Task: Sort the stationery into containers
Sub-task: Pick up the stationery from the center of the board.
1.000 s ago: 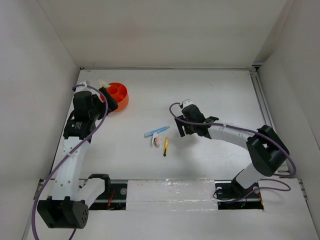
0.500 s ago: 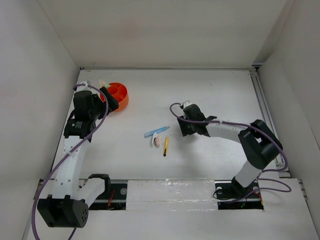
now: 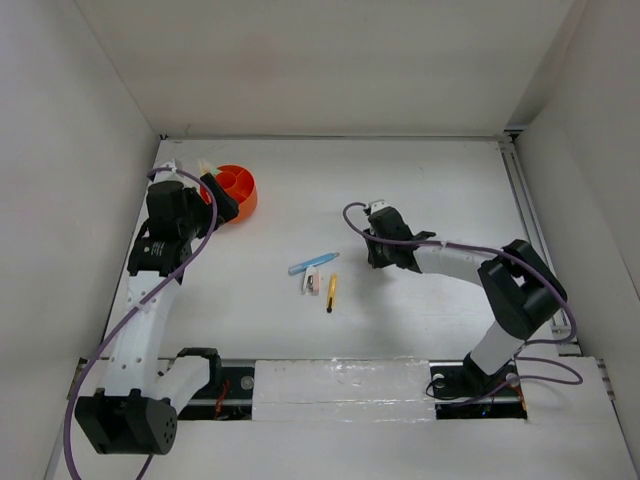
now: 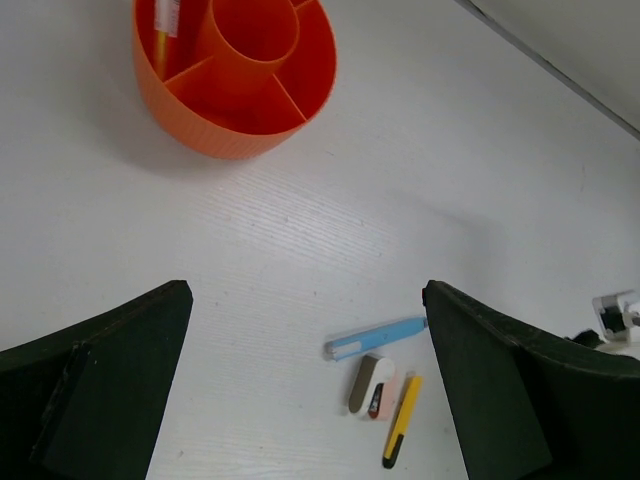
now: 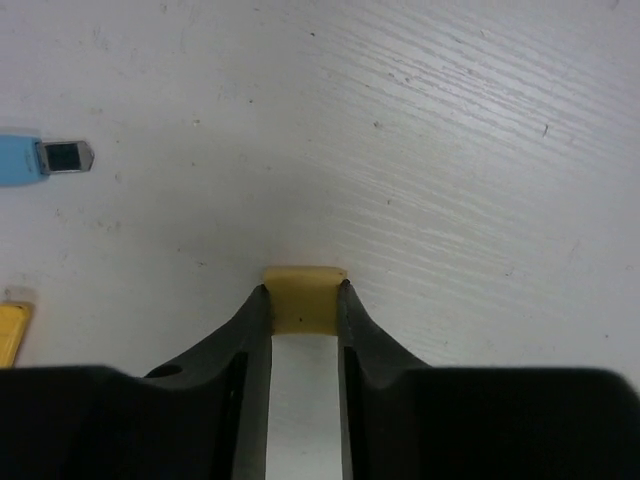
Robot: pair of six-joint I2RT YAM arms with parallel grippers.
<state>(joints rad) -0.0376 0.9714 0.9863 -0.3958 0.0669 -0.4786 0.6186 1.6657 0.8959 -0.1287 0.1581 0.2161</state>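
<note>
Only my left gripper is near the tub, and it is empty. Next I will tilt it and move it toward my right gripper, onto the tan eraser (image 5: 304,312) pinched there.
My right gripper (image 5: 303,288) is down on the table, its two fingertips pressed against the sides of a small tan eraser (image 5: 304,312). In the top view the right gripper (image 3: 373,260) hides that eraser. Left of it lie a blue pen (image 3: 313,263) (image 4: 378,338), a white-pink stapler (image 3: 312,283) (image 4: 375,388) and a black-tipped yellow pencil (image 3: 331,292) (image 4: 401,420). The orange tub (image 3: 248,205) (image 4: 220,135) stands at the far left with a yellow pen (image 4: 163,25) in one compartment. My left gripper (image 3: 215,195) (image 4: 306,290) hovers wide open beside the tub, holding nothing.
White walls enclose the table on three sides. A metal rail (image 3: 525,215) runs along the right edge. The blue pen's tip (image 5: 62,157) and the pencil's end (image 5: 10,330) show at the left of the right wrist view.
The right gripper has lowered onto the table and its fingers have closed in on the tan eraser. The left arm has not moved.
</note>
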